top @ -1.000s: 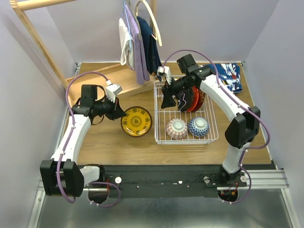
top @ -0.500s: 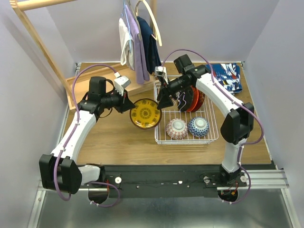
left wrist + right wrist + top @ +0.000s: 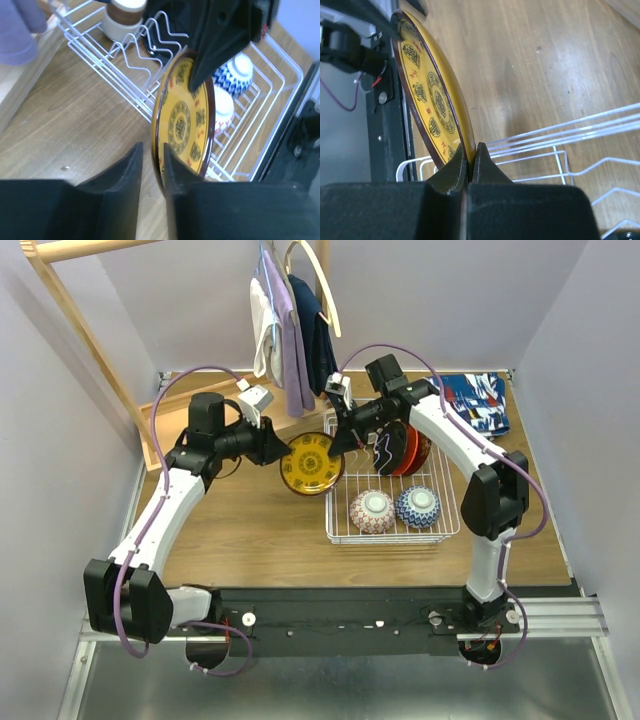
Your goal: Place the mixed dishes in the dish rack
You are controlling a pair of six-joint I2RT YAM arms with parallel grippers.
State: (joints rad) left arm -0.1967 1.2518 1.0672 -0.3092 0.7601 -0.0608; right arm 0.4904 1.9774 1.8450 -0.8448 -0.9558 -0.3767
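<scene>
My right gripper carries the yellow-patterned plate over the rack [image 3: 446, 480] next, then turns and lowers it in there. The rack wires stand open beside the black plate.
The yellow-patterned plate [image 3: 312, 464] hangs on edge above the table, just left of the white dish rack [image 3: 446, 480]. My right gripper [image 3: 338, 445] is shut on its upper right rim [image 3: 427, 90]. My left gripper [image 3: 283, 452] is at the opposite rim, jaws a little apart; the rim [image 3: 185, 125] sits between the fingers [image 3: 135, 170], with a thin gap on one side. In the rack lie a pink bowl [image 3: 372, 510] and a blue bowl [image 3: 418, 506], and red and black plates [image 3: 405, 448] stand in the tines. A cup [image 3: 122, 20] sits at the rack's far corner.
Clothes [image 3: 295, 330] hang from a wooden frame [image 3: 75, 315] at the back, right above the hand-over spot. A blue-red patterned cloth [image 3: 482, 400] lies at the back right behind the rack. A wooden board [image 3: 195, 405] lies at the back left.
My left arm carried the yellow plate up and right to the rack's edge. My right gripper came over, closed on its rim, and the left jaws eased apart.
</scene>
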